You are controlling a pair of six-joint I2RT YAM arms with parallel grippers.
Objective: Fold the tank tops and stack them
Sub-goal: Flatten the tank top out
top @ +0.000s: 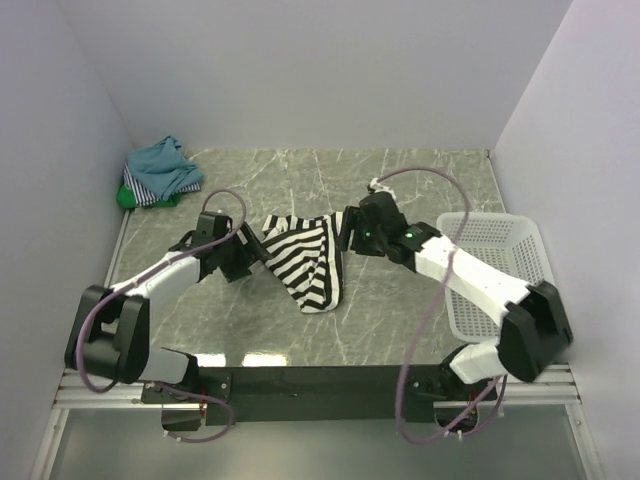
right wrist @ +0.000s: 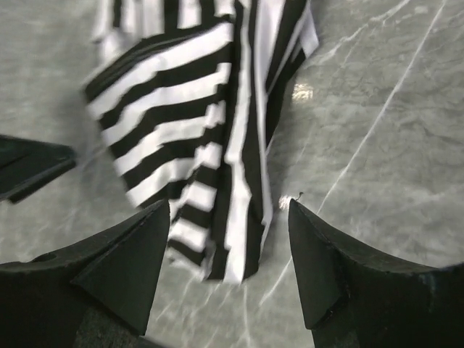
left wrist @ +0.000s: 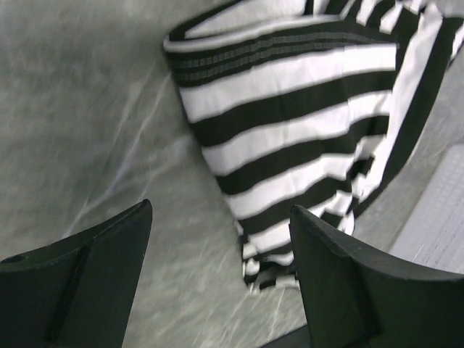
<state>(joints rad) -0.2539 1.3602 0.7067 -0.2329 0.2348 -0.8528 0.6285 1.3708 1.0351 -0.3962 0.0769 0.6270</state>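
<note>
The tank top's basket-side edge [top: 340, 257] [right wrist: 265, 136] is below, lined up between my open fingers in the wrist view. My right gripper will go down onto it next.
The black-and-white striped tank top [top: 308, 262] lies bunched on the marble table, between both grippers. My left gripper [top: 256, 258] is at its left edge, open and holding nothing. In the left wrist view the striped cloth [left wrist: 304, 123] lies ahead of the left gripper [left wrist: 221, 209], its lower tip near the right finger [left wrist: 341, 275]. My right gripper [top: 348, 230] is at the cloth's upper right, open. In the right wrist view the cloth's narrow end [right wrist: 217, 181] lies on the table in front of the right gripper [right wrist: 229, 204], free of the fingers. More tank tops, teal on top of blue-white striped and green, are piled [top: 160, 172] at the back left corner.
A white lattice basket [top: 495, 262] stands at the right edge of the table, beside the right arm, and shows as a pale patch [left wrist: 435, 210] in the left wrist view. White walls enclose the table on three sides. The left gripper's dark finger [right wrist: 32, 167] shows in the right wrist view.
</note>
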